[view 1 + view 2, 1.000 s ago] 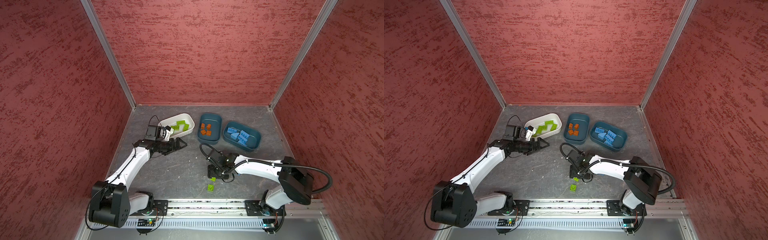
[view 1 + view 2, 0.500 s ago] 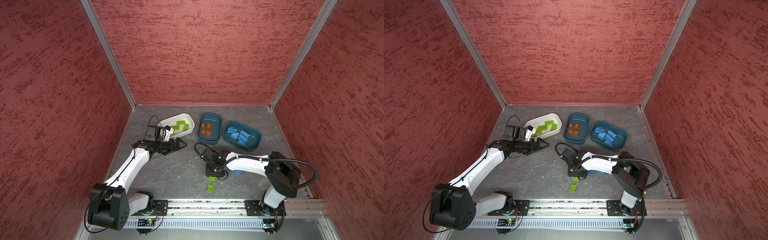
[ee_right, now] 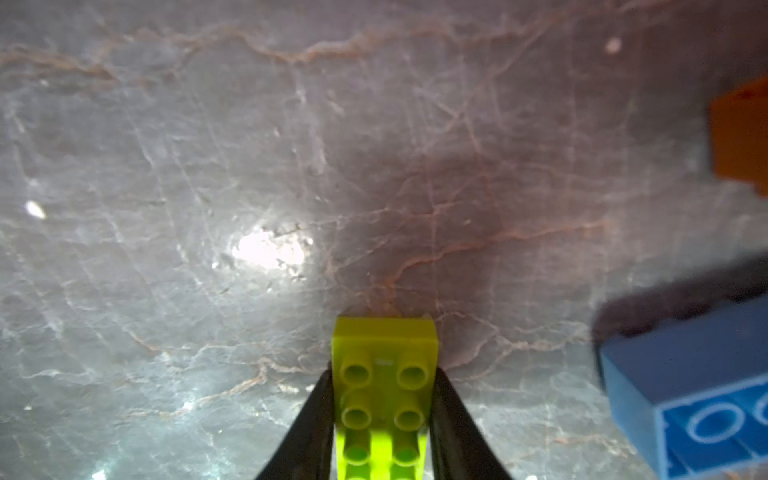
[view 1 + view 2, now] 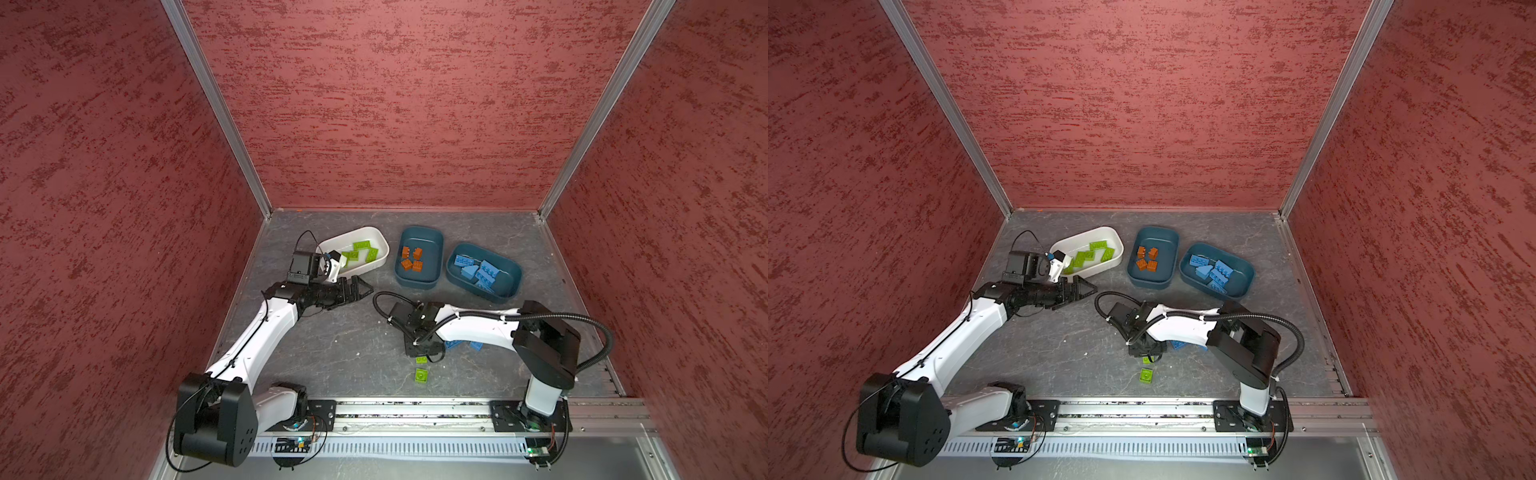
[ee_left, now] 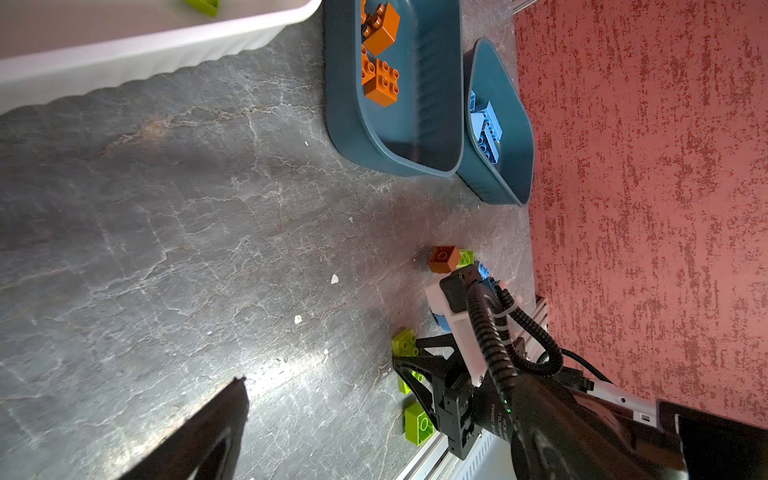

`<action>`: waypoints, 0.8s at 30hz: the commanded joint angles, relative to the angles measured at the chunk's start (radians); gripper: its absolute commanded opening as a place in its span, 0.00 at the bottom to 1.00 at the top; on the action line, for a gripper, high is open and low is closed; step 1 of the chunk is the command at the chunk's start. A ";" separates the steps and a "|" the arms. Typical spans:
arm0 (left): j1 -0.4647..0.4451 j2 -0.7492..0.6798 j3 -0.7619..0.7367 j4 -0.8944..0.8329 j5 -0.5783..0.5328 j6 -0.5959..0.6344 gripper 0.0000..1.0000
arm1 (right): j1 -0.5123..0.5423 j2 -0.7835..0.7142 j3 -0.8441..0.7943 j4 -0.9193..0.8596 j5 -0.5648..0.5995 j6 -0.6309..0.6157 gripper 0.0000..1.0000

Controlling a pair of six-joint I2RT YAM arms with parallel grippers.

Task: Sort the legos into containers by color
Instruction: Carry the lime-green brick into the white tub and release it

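The white container (image 4: 384, 253) holds green legos, so I'll lift my right gripper up and outward, over its end by the orange legos, to release the brick.
My right gripper (image 3: 384, 374) is shut on a lime green lego (image 3: 384, 365), one black finger pressed on each long side; the brick rests on the grey floor. In both top views that gripper (image 4: 424, 356) points down near the front middle. Just in front of it lies a square green lego (image 4: 421, 375). My left gripper (image 4: 357, 291) hangs open and empty beside the white container (image 4: 384, 253), which holds green legos. One teal container (image 4: 417, 283) holds orange legos; the teal container next to it (image 4: 509, 286) holds blue ones.
Loose blue legos (image 4: 453, 343) lie half under the right forearm. An orange lego (image 5: 442, 258) and a green one (image 5: 465, 257) sit close behind the right wrist. The metal rail (image 4: 415, 409) bounds the front; red walls enclose the other sides.
The right gripper's fingers have closed in on the green lego, and the right arm's elbow has swung. The left arm has stayed where it was, open.
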 commanded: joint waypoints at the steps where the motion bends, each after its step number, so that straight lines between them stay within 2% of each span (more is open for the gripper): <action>1: -0.002 -0.016 -0.010 -0.005 -0.010 0.018 1.00 | 0.010 0.015 0.009 -0.068 0.053 0.001 0.29; 4: -0.003 -0.013 -0.006 -0.006 -0.010 0.020 1.00 | 0.008 -0.004 0.028 -0.092 0.102 0.003 0.24; 8: -0.003 -0.007 -0.001 -0.009 -0.009 0.019 1.00 | -0.016 -0.044 0.071 -0.093 0.121 -0.013 0.24; 13: 0.003 -0.011 0.024 -0.031 -0.011 0.019 1.00 | -0.121 -0.077 0.219 -0.078 0.159 -0.138 0.24; 17: 0.025 -0.018 0.041 -0.057 -0.013 0.022 1.00 | -0.211 -0.048 0.331 0.017 0.077 -0.246 0.24; 24: 0.062 -0.047 0.049 -0.077 -0.020 0.011 1.00 | -0.294 0.123 0.599 0.145 -0.002 -0.418 0.24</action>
